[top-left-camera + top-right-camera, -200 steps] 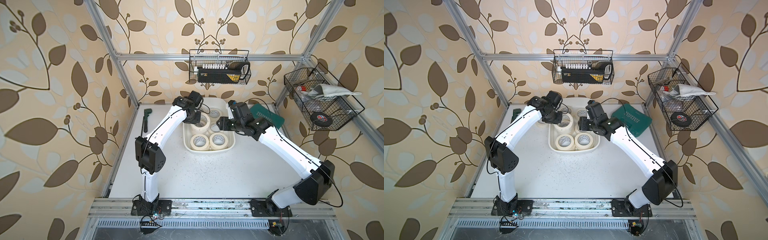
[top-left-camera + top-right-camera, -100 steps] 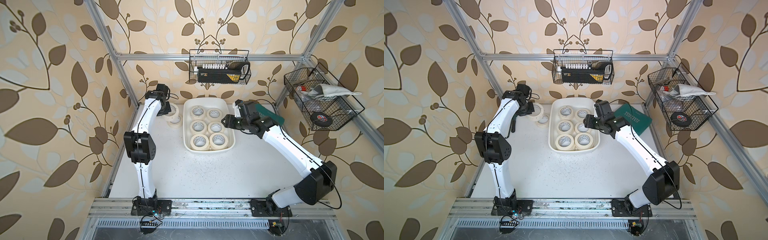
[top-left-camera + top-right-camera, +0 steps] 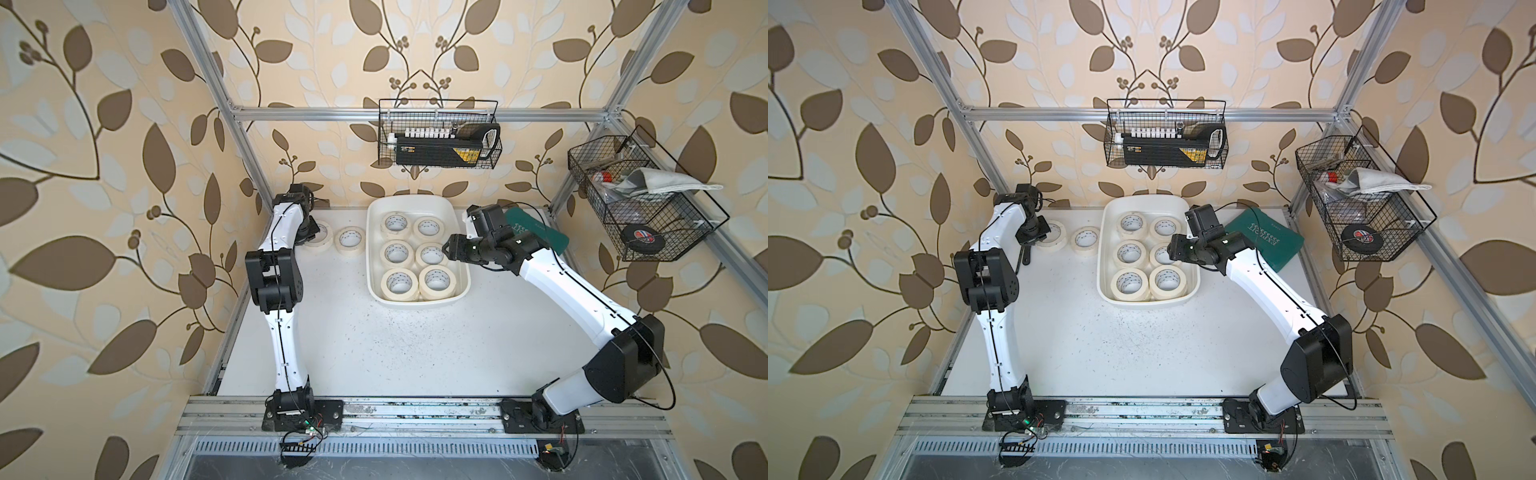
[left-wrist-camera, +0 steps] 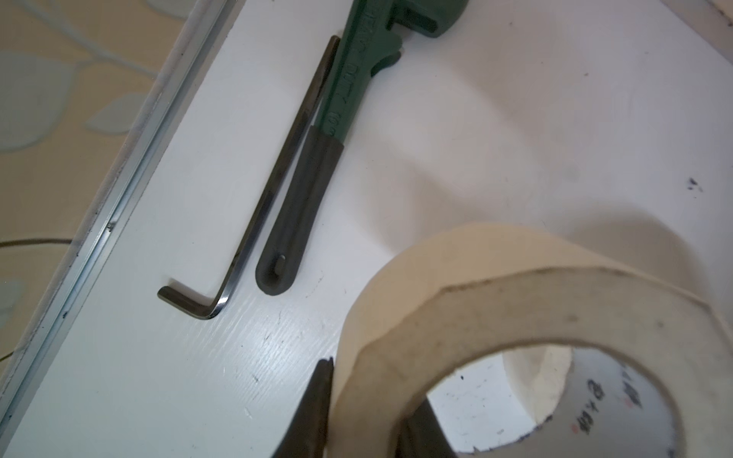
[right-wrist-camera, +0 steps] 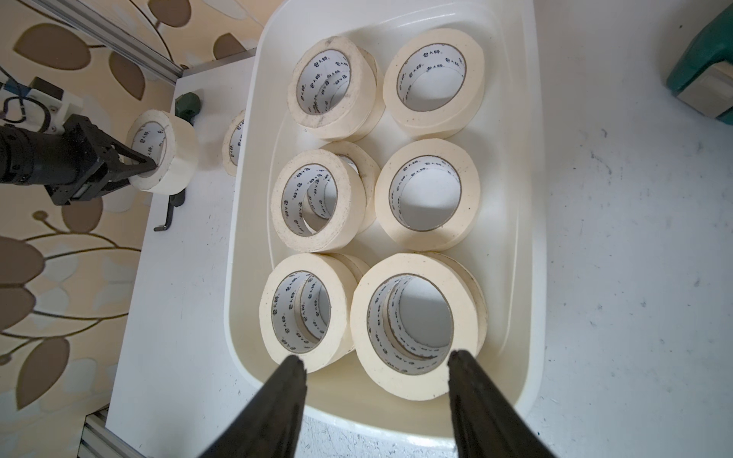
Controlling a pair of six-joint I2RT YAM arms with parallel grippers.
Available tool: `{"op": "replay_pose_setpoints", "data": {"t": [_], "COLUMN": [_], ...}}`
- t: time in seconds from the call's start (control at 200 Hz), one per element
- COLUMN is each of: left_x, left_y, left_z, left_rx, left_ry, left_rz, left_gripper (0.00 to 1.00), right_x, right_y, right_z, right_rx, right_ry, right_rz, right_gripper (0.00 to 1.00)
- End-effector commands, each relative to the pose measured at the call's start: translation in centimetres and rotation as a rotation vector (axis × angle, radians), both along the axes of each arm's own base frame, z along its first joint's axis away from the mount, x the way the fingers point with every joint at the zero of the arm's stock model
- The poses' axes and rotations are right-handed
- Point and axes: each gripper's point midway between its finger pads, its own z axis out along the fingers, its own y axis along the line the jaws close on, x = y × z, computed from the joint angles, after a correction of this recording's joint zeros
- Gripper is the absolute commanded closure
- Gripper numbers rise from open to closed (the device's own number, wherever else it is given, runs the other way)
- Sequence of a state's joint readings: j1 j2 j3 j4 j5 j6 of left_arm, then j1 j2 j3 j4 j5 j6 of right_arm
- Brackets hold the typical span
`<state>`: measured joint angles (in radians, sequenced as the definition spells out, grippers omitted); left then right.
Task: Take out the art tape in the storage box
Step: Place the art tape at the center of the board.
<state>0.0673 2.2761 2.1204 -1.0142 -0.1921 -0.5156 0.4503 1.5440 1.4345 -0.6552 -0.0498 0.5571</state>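
Observation:
The left gripper moves down to the bare tabletop between the pipe wrench and the flat roll next. It then releases the held roll's side, as the tabletop lies below it.
The storage box (image 3: 415,203) (image 3: 1142,201) (image 5: 531,198) is a shallow white tub at the back middle of the table. It holds several cream art tape rolls (image 3: 436,280) (image 3: 1129,251) (image 5: 428,196), some stacked in twos. My left gripper (image 3: 309,232) (image 3: 1038,232) (image 4: 369,400) (image 5: 146,164) is shut on the wall of one roll (image 3: 323,237) (image 3: 1055,237) (image 4: 515,317) (image 5: 174,154), one finger inside the core. It holds the roll tilted, low over the table left of the box. Another roll (image 3: 350,240) (image 3: 1086,240) (image 5: 234,142) lies flat between them. My right gripper (image 3: 446,249) (image 3: 1171,251) (image 5: 377,359) hangs open and empty over the box's right side.
A green pipe wrench (image 4: 357,79) and a hex key (image 4: 258,198) lie along the table's left edge near the held roll. A teal case (image 3: 536,232) (image 3: 1262,239) lies right of the box. Black wire baskets hang at the back (image 3: 438,137) and the right (image 3: 640,203).
The left arm has swung from over the box to the table's far left with a roll in its grip. The right gripper has barely moved, staying over the box's right side.

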Motion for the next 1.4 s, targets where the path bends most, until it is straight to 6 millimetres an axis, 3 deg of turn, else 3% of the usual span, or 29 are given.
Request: {"op": "replay_pose_setpoints", "data": {"t": [0.0, 0.5, 0.775, 1.13, 1.265, 1.394], "left_x": [1.9, 4.3, 4.1, 3.2, 3.0, 3.1], "left_y": [-0.4, 0.4, 0.6, 1.4, 1.3, 0.9], "left_z": [1.0, -2.3, -4.2, -5.4, -4.8, -3.5], "left_rx": [-0.063, -0.096, -0.09, -0.05, -0.055, -0.072], "left_ry": [-0.083, -0.084, -0.041, 0.012, 0.003, -0.016], "left_rz": [0.027, 0.033, 0.043, 0.06, 0.057, 0.035], "left_gripper": [1.0, 1.0, 1.0, 0.85, 0.7, 0.65], "right_x": [-0.1, 0.0, -0.2, -0.3, 0.0, 0.3], "right_y": [0.0, 0.1, -0.1, 0.0, 0.1, 0.5], "right_z": [-1.2, -2.1, -2.2, -2.4, -2.2, -2.1], "right_rx": [-0.02, -0.027, -0.034, -0.032, -0.031, -0.02], "right_ry": [0.036, 0.068, 0.071, 0.08, 0.075, 0.078], "right_rz": [0.01, 0.009, 0.004, 0.003, 0.004, 0.007], "right_gripper": [0.41, 0.41, 0.41, 0.41, 0.41, 0.41]}}
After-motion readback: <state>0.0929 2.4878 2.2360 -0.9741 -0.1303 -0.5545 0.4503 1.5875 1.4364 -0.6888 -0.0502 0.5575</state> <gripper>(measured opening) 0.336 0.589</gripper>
